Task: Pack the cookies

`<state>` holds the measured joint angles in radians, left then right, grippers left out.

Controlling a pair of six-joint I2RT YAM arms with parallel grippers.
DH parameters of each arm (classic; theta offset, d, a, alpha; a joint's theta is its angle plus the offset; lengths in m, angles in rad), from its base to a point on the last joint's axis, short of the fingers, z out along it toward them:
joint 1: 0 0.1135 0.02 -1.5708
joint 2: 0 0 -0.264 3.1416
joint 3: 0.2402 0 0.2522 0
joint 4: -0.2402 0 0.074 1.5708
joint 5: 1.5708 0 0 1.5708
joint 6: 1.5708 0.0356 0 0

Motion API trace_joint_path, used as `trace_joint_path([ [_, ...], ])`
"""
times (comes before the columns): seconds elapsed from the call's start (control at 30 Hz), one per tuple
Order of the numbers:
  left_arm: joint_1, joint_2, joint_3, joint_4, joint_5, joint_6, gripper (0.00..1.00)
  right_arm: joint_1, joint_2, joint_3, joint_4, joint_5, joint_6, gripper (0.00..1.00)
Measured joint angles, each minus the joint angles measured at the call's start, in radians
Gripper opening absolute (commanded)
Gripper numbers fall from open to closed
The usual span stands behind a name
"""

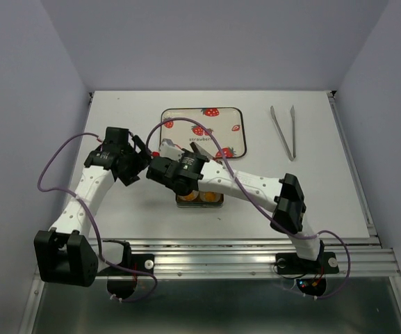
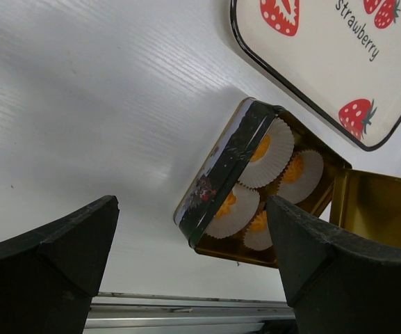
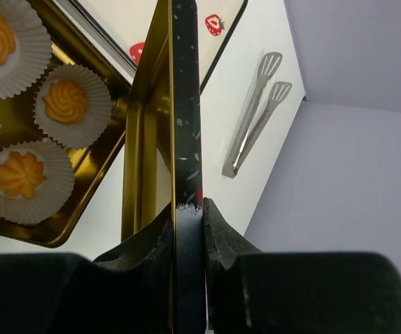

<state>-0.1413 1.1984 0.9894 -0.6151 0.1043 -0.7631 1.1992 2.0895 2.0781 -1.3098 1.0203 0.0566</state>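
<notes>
The cookies are uncovered, so the robot's right gripper should next move the lid toward the left in the top view and slightly back, over the tin (image 1: 199,190).
Several small orange-yellow cookies (image 3: 65,101) sit in white paper cups inside an open gold tin (image 3: 82,202). The tin (image 1: 199,200) lies at the table's middle front, partly under my right arm. My right gripper (image 3: 186,212) is shut on the edge of the tin's dark lid (image 3: 185,125), which stands upright beside the tin. My left gripper (image 2: 192,203) is open and empty, just left of the tin (image 2: 228,174), above the table. The cookies (image 2: 261,147) and the lid's gold inside (image 2: 381,209) show in the left wrist view. In the top view the left gripper (image 1: 143,149) and right gripper (image 1: 160,169) are close together.
A cream tray with printed strawberries (image 1: 179,125) lies just behind the tin. Metal tongs (image 1: 283,131) lie at the back right. The table's metal front rail (image 1: 256,250) runs along the near edge. Grey walls enclose the table.
</notes>
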Motion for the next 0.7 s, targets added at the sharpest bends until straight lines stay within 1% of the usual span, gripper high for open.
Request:
trace_joint_path([
  [0.17, 0.009, -0.009, -0.033, 0.009, -0.002, 0.0, 0.99, 0.006, 0.0, -0.028, 0.017, 0.014, -0.011, 0.07],
  [0.33, 0.018, -0.019, -0.068, 0.034, -0.005, 0.0, 0.99, 0.021, 0.017, -0.038, 0.019, 0.021, -0.016, 0.1],
  [0.4, 0.019, -0.024, -0.077, 0.04, -0.01, 0.0, 0.99, 0.033, 0.03, -0.037, 0.02, 0.02, -0.015, 0.13],
  [0.43, 0.021, -0.028, -0.082, 0.04, -0.013, 0.0, 0.99, 0.04, 0.039, -0.037, 0.02, 0.019, -0.012, 0.17],
  [0.47, 0.024, -0.035, -0.086, 0.04, -0.015, 0.0, 0.99, 0.047, 0.045, -0.037, 0.019, 0.018, -0.01, 0.18],
  [0.53, 0.026, -0.045, -0.09, 0.042, -0.017, 0.001, 0.99, 0.059, 0.058, -0.035, 0.019, 0.009, 0.0, 0.19],
  [0.63, 0.026, -0.061, -0.093, 0.042, -0.019, 0.001, 0.99, 0.07, 0.076, -0.021, 0.011, 0.002, 0.011, 0.24],
  [0.7, 0.026, -0.066, -0.093, 0.042, -0.019, 0.001, 0.99, 0.079, 0.082, -0.01, 0.007, -0.006, 0.023, 0.24],
])
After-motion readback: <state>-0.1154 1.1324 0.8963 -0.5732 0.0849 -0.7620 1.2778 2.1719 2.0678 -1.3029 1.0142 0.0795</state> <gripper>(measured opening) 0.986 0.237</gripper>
